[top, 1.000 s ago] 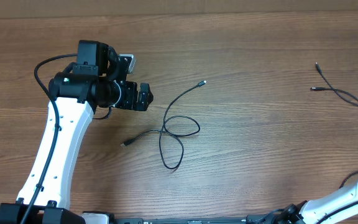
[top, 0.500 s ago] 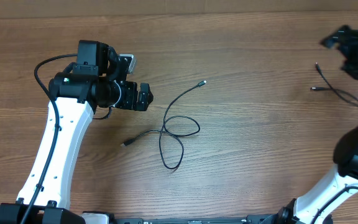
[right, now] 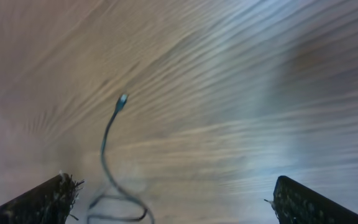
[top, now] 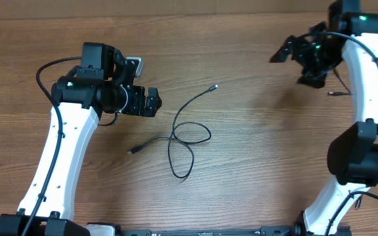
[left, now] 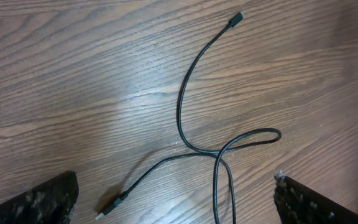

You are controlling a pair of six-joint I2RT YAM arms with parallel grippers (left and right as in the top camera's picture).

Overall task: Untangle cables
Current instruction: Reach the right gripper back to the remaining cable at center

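My right gripper swings across, back and down next onto the cable's jutting side loop (top: 199, 124), which lies below the gripper and to its left in the overhead view.
One thin black cable (top: 171, 136) lies loose at the table's middle, crossing itself in a loop, with a plug (top: 213, 87) at the upper right and another plug (top: 132, 151) at the lower left. My left gripper (top: 155, 103) hovers left of it, open and empty. In the left wrist view the cable (left: 182, 106) lies ahead of the open gripper (left: 176, 211). A second cable's plug end (top: 333, 94) shows at the far right, mostly hidden by my right arm. My right gripper (top: 293, 67) is open and empty at the upper right. Its blurred wrist view shows a cable end (right: 121, 100).
The wooden table (top: 261, 164) also carries a third cable's end at the lower right. The thick black wire (top: 44, 69) of the left arm arcs at the far left. The right arm (top: 366, 98) stands tall along the right edge.
The right arm has swung in from the right edge to the upper right and now covers most of the second cable. The left arm and the middle cable have not moved.
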